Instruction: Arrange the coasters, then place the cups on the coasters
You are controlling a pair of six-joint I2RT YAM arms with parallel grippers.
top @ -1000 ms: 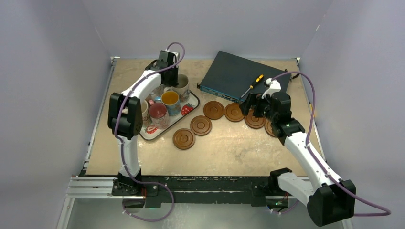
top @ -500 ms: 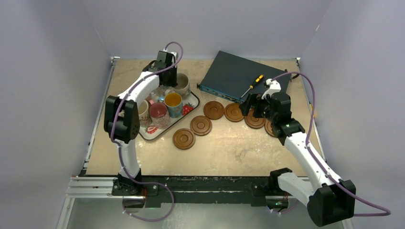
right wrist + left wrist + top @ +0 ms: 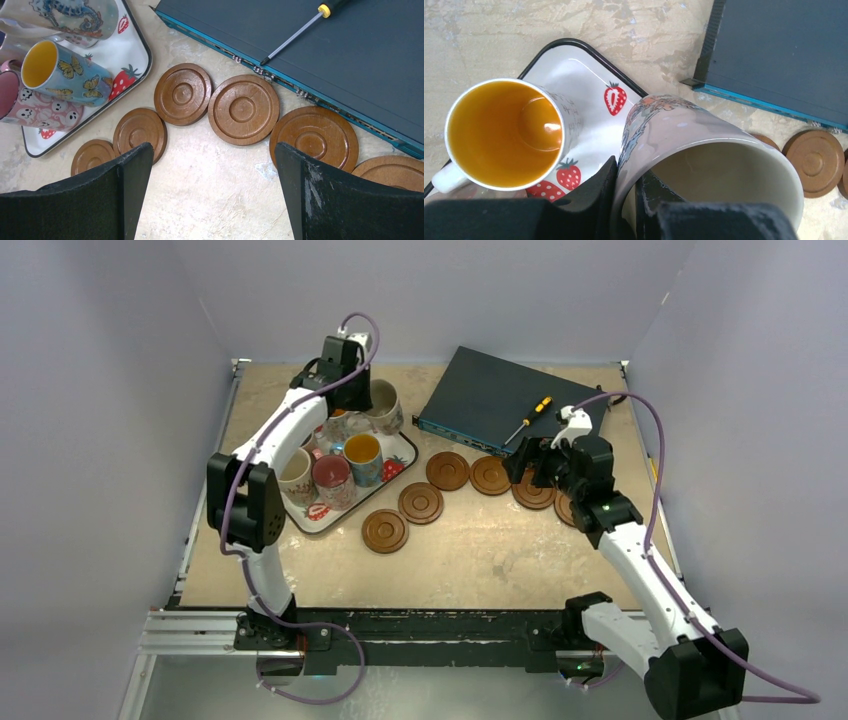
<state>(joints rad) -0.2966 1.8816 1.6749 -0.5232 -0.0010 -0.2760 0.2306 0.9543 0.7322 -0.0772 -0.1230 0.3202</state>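
My left gripper should next carry the cream patterned cup down onto the coaster nearest the box's corner (image 3: 447,471) (image 3: 768,140), because that coaster is empty and is below my left gripper, to its right in the top view.
My left gripper (image 3: 626,186) is shut on the rim of a cream patterned cup (image 3: 704,145), one finger inside and one outside. It holds that cup (image 3: 383,405) tilted above the far end of the strawberry-print tray (image 3: 408,452). On the tray stand an orange-lined cup (image 3: 504,132), a blue cup (image 3: 360,455), a pink cup (image 3: 331,478) and a cream cup (image 3: 295,472). Several brown coasters lie in an arc on the table, from beside the tray to under my right gripper. My right gripper (image 3: 210,150) hangs open over the coasters (image 3: 243,109).
A dark blue flat box (image 3: 500,400) lies at the back right with a yellow-handled screwdriver (image 3: 530,418) on it, close behind the coasters. Walls close in the table on three sides.
The left gripper has lifted the cream patterned cup off the tray and drawn it up and toward the back. The right arm has barely moved.
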